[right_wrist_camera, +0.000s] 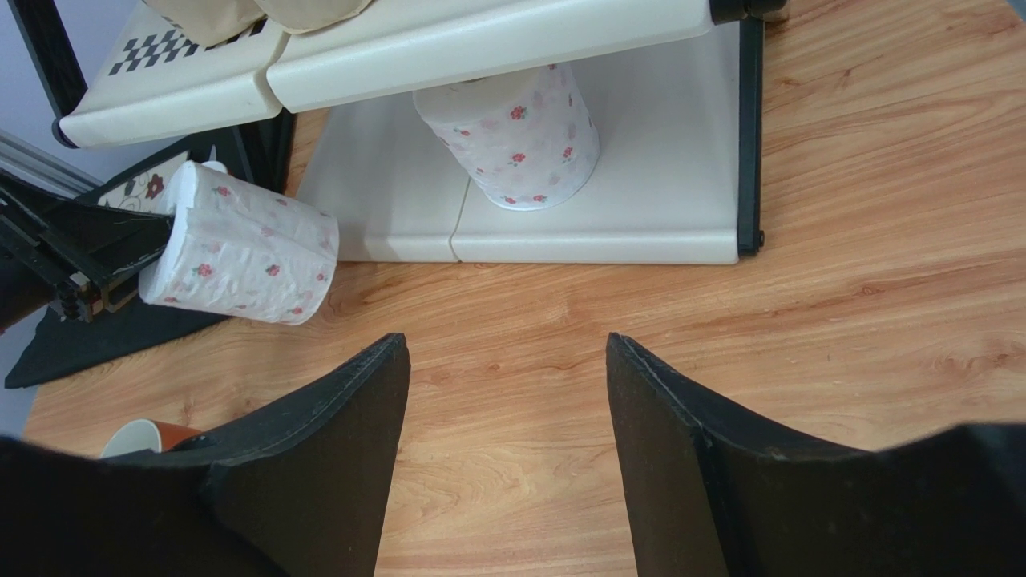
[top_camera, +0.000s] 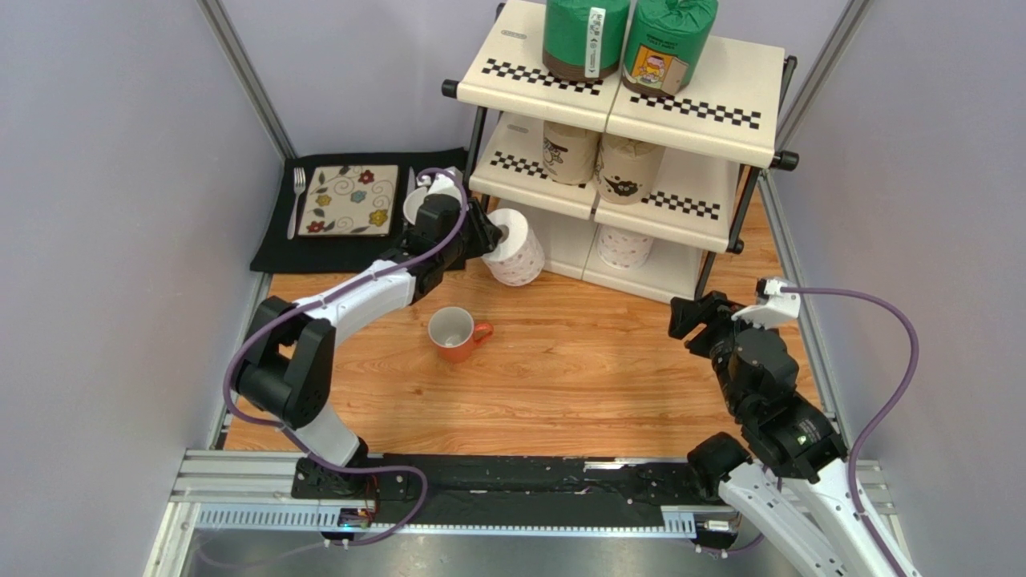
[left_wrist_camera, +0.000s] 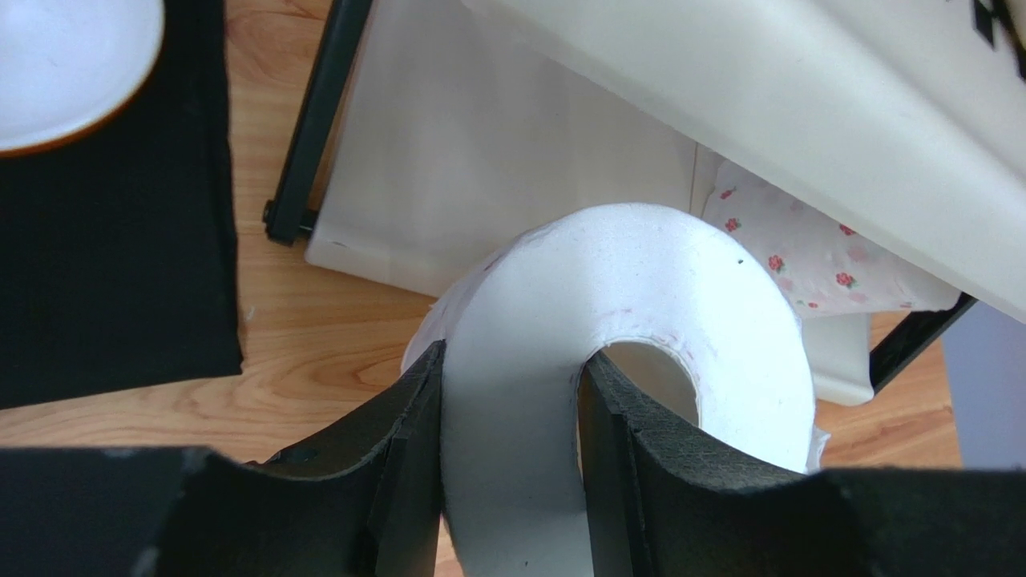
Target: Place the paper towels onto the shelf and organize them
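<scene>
I need to move the roll in my left gripper to the right in the top view, onto the bottom level of the shelf (left_wrist_camera: 571, 167) next to the standing white roll, because the space there is empty.
The shelf (top_camera: 674, 102) stands at the back. Two green rolls (top_camera: 585, 36) sit on its top tier, two tan rolls (top_camera: 570, 150) on the middle tier, and one white roll (top_camera: 625, 247) on the bottom tier, also in the right wrist view (right_wrist_camera: 512, 138). My left gripper (top_camera: 488, 235) is shut on the wall of the other white roll (top_camera: 518, 249), one finger (left_wrist_camera: 626, 433) inside its core, holding it tilted just left of the bottom tier (left_wrist_camera: 482, 144). That roll also shows in the left wrist view (left_wrist_camera: 626, 313) and the right wrist view (right_wrist_camera: 241, 247). My right gripper (top_camera: 696, 322) is open and empty over the wood.
A white-and-orange mug (top_camera: 454, 333) stands on the wooden table in front of the held roll. A black placemat (top_camera: 289, 247) at back left carries a patterned plate (top_camera: 351, 200), a fork (top_camera: 296, 198) and a small white bowl (left_wrist_camera: 66, 66). Grey walls close in both sides.
</scene>
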{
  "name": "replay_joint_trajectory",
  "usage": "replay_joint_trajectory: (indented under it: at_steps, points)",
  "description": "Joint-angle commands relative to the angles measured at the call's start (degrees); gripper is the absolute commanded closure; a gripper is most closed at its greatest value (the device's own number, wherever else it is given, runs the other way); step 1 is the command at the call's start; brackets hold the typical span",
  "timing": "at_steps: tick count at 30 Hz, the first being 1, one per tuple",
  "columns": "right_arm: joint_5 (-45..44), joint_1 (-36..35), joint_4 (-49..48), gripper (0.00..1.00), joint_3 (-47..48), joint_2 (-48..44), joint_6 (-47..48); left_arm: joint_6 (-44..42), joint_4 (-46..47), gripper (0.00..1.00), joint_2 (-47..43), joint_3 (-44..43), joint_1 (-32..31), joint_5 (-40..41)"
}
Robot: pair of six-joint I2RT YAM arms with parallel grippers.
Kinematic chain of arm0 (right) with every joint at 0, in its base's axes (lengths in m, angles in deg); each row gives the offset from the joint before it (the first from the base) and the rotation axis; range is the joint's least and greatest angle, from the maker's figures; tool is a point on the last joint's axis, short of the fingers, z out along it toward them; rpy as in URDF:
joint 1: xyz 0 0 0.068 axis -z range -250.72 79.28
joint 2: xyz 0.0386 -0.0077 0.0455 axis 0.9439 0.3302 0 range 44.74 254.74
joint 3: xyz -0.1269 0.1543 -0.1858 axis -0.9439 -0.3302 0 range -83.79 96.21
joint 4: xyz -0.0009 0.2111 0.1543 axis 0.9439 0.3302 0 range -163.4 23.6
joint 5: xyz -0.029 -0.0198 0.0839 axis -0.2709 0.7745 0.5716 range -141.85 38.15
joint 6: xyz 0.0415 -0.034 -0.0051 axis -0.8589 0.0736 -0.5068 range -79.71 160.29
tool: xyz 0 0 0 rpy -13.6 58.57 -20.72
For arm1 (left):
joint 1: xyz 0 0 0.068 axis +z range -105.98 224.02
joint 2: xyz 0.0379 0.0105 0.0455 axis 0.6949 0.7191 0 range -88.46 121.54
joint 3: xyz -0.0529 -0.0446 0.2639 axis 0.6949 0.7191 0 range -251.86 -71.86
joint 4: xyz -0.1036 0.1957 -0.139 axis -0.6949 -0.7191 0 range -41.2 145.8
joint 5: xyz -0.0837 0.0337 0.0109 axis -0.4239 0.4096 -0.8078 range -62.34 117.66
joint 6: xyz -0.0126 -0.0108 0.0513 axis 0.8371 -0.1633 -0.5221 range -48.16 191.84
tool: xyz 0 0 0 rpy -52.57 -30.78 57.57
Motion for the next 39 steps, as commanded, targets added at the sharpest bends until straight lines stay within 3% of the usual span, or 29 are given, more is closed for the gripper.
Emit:
replay_joint_trajectory:
  at_steps: [1, 10, 20, 33, 39]
  points:
    - [-1.94, -0.33, 1.21, 0.36, 1.35, -1.61, -0.61, 3.73, 9.03, 0.66, 1.97, -2.82, -1.03, 1.21]
    - [-2.64, -0.24, 2.27, 0.36, 2.32, -2.23, -0.35, 13.04, 27.99, 0.66, 6.36, 2.81, -3.94, 5.78]
    - [-4.05, -0.33, 3.41, 0.35, 2.23, -3.28, 0.44, 14.45, 30.74, 0.66, 16.20, -4.92, -7.72, 6.84]
    - [-4.05, -0.24, 3.41, 0.34, 1.18, -3.37, -0.08, 14.01, 33.55, 0.63, 21.22, -9.58, -7.98, 11.14]
    - [-4.23, -0.33, 3.15, 0.34, 0.74, -3.02, -0.35, 13.49, 34.43, 0.45, 23.15, -10.46, -8.24, 11.32]
